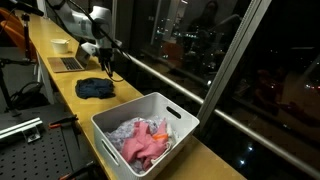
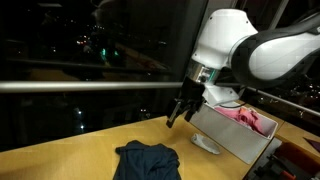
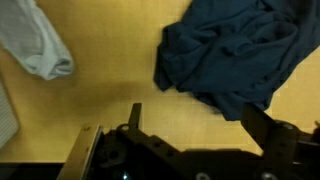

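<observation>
I will shift my gripper over the dark blue cloth's crumpled middle, then down to its top folds.
A dark blue cloth lies crumpled on the wooden counter in both exterior views. In the wrist view the cloth fills the upper right. My gripper hangs above the counter with its jaws wide apart and nothing between them; one finger reaches over the cloth's near edge. In the exterior views the gripper sits a little above the cloth, apart from it.
A white basket holding pink and grey clothes stands on the counter beside the blue cloth. A laptop and a white bowl sit farther along. A window rail runs behind. A pale grey cloth shows at upper left.
</observation>
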Controlling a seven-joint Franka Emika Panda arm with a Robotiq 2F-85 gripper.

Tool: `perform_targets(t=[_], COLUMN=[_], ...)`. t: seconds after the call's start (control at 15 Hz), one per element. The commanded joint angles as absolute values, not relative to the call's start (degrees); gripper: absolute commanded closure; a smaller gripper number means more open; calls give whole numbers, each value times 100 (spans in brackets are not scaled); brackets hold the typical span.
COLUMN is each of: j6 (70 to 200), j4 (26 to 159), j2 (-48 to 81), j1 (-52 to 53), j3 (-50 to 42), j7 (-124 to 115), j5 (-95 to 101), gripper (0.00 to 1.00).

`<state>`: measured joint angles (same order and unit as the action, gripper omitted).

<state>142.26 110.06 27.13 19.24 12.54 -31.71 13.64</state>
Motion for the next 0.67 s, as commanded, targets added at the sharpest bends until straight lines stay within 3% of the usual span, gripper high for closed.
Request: perform_targets(t=[0.0, 0.6], j6=[15105, 15302], j4=[10653, 10665], j2=[3563, 4391], j1=[1870, 1957], j3=[1487, 1609], j7=[-2424, -1874], j5=[219, -1105], gripper=[0, 0])
